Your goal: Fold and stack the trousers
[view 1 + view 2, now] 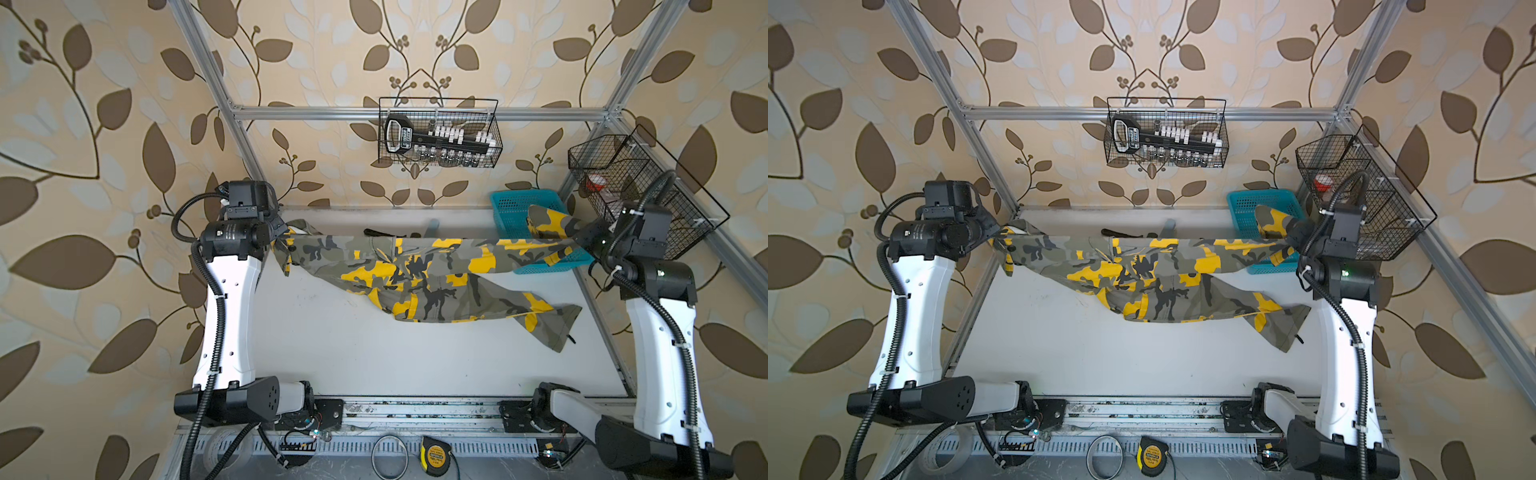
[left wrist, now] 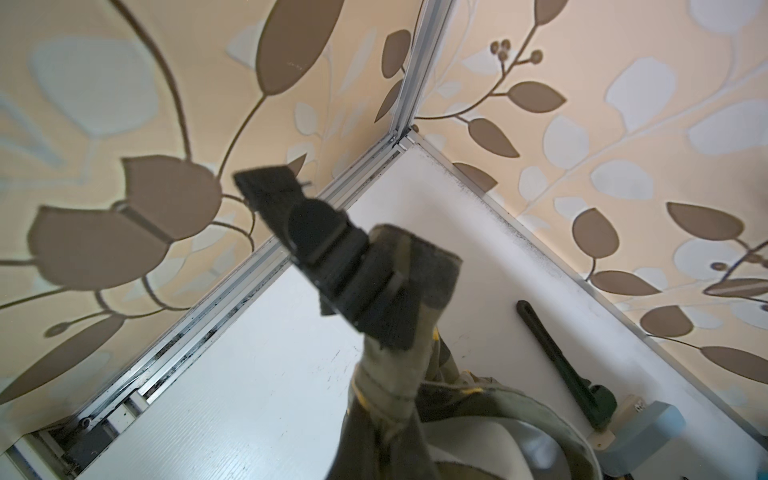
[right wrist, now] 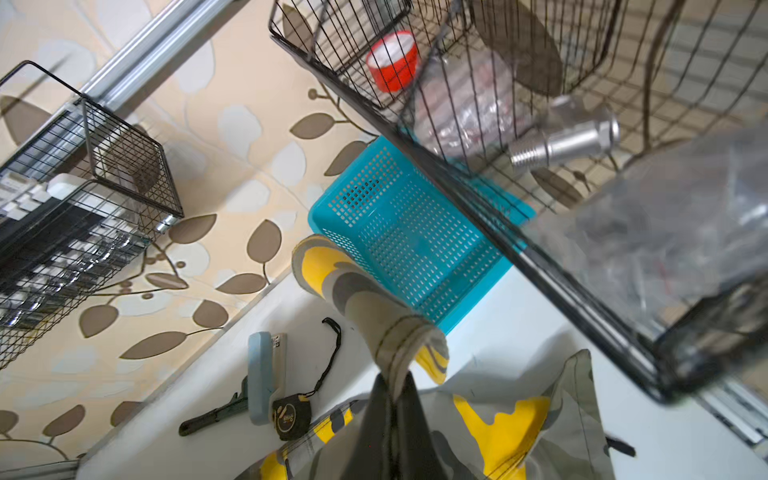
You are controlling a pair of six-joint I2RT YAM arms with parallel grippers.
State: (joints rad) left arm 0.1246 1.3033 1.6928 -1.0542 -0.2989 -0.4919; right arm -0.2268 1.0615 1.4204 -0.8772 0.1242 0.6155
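Note:
The clear near part of the table is below my right gripper, toward my base. My right gripper will move the trousers' leg hem back and down and let go of it on that bare part.
The camouflage trousers [image 1: 415, 270] [image 1: 1142, 270] hang above the white table [image 1: 353, 353] in both top views. One side is stretched taut between my two grippers. A leg sags forward, and its hem [image 1: 557, 328] rests on the table at the right. My left gripper [image 1: 279, 239] [image 1: 995, 241] is shut on the left end at the back left. In the left wrist view the fingers pinch bunched cloth [image 2: 395, 374]. My right gripper [image 1: 575, 241] [image 3: 395, 386] is shut on a leg hem, which curls up past the black fingertips.
A turquoise basket [image 1: 515, 208] [image 3: 415, 232] stands at the back right, under the trousers' right end. Black wire baskets hang on the back rail [image 1: 440, 133] and the right rail [image 1: 631, 187], close to my right wrist. A wrench [image 3: 212, 415], tape measure [image 3: 291, 415] and pale blue box [image 3: 262, 374] lie along the back edge.

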